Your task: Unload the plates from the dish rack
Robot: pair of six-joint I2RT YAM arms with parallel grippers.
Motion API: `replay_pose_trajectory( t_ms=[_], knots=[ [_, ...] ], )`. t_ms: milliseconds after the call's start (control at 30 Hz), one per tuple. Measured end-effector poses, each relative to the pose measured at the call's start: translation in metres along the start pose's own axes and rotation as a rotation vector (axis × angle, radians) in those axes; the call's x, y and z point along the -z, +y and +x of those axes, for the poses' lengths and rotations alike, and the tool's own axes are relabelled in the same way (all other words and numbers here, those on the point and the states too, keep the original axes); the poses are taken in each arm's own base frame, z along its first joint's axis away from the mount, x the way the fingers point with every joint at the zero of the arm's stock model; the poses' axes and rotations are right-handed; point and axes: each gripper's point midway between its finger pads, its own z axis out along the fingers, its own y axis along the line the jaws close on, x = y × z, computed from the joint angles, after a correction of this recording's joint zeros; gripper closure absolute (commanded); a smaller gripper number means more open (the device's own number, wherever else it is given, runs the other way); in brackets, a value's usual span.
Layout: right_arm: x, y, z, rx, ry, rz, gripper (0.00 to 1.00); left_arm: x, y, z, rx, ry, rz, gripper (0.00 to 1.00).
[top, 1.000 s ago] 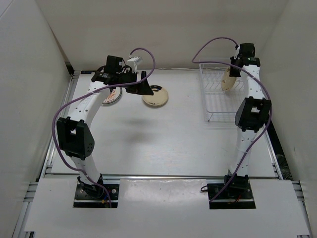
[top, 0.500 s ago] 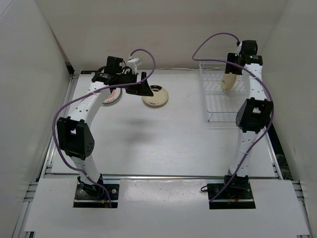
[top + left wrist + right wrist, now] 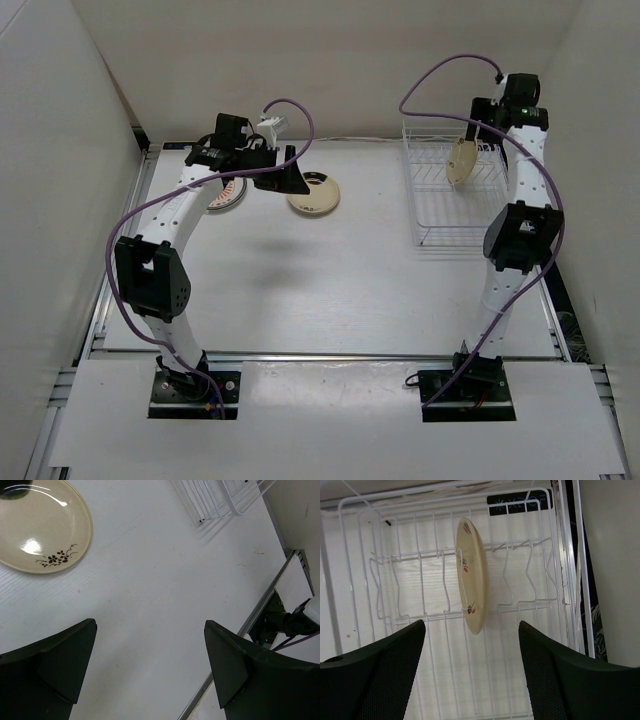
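I will lower my right gripper to straddle the cream-yellow plate's near rim point(image 3: 471, 146) point(image 3: 479, 625) and close, because that rim stands below the gripper, lined up between its open fingers.
One cream-yellow plate point(image 3: 472, 575) stands on edge in the white wire dish rack point(image 3: 405, 555); the top view shows this plate point(image 3: 461, 162) in the rack point(image 3: 440, 215) at the back right. My right gripper point(image 3: 471, 629) hangs open above it, one finger on each side, touching nothing. Another cream plate point(image 3: 40, 525) with a dark flower print lies flat on the table. The top view shows that plate point(image 3: 315, 199) beside a sunburst plate point(image 3: 228, 196), half hidden under my left arm. My left gripper point(image 3: 150, 625) is open and empty over the bare table.
White walls close in the table on the left, back and right. The rack's near corner point(image 3: 220, 502) shows in the left wrist view. The table's metal front edge point(image 3: 260, 610) and the right arm's base point(image 3: 470, 385) lie near the bottom.
My right gripper has opened wide and pulled back and up from the plate, which stays standing in the rack. The left arm has not moved.
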Motion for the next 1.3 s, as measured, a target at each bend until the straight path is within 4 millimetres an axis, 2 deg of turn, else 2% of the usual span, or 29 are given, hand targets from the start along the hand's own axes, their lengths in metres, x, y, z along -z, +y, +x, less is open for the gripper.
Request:
replay_pose_trajectory(
  t_ms=[267, 367, 400, 433, 500, 567, 600, 700, 933, 1033, 1133, 1200, 1300],
  knots=[
    [-0.045, -0.008, 0.031, 0.012, 0.08, 0.017, 0.23, -0.002, 0.003, 0.007, 0.011, 0.017, -0.002, 0.0],
    [-0.057, -0.007, 0.037, 0.014, 0.092, 0.015, 0.28, -0.003, 0.003, 0.007, 0.009, 0.017, -0.002, 0.0],
    [-0.06, -0.008, 0.038, 0.016, 0.092, 0.015, 0.33, -0.003, 0.003, 0.007, 0.01, 0.018, -0.002, 0.0],
    [-0.062, -0.009, 0.038, 0.019, 0.091, 0.016, 0.48, -0.003, 0.003, 0.008, 0.01, 0.018, -0.002, 0.0],
    [-0.067, -0.011, 0.037, 0.029, 0.088, 0.018, 0.73, -0.003, 0.004, 0.008, 0.011, 0.019, -0.002, 0.0],
    [-0.07, -0.012, 0.038, 0.028, 0.087, 0.021, 0.94, -0.003, 0.004, 0.008, 0.011, 0.019, -0.002, 0.0],
    [-0.07, -0.014, 0.038, 0.034, 0.088, 0.026, 0.99, -0.003, 0.004, 0.008, 0.011, 0.019, -0.002, 0.0],
    [-0.07, -0.019, 0.038, 0.041, 0.088, 0.047, 1.0, -0.003, 0.004, 0.008, 0.011, 0.019, -0.003, 0.0],
    [-0.068, -0.019, 0.036, 0.033, 0.087, 0.052, 1.0, -0.003, 0.004, 0.008, 0.011, 0.019, -0.002, 0.0],
    [-0.061, -0.02, 0.032, 0.023, 0.081, 0.066, 1.0, -0.003, 0.004, 0.008, 0.011, 0.019, -0.002, 0.0],
    [-0.038, -0.021, 0.013, 0.017, 0.038, 0.116, 1.0, -0.003, 0.004, 0.008, 0.011, 0.019, -0.002, 0.0],
    [-0.013, -0.027, -0.002, 0.019, 0.003, 0.184, 1.0, -0.003, 0.004, 0.008, 0.011, 0.019, -0.001, 0.0],
    [0.038, -0.03, -0.031, 0.009, -0.082, 0.282, 1.0, -0.003, 0.003, 0.008, 0.011, 0.02, 0.001, 0.0]
  ],
)
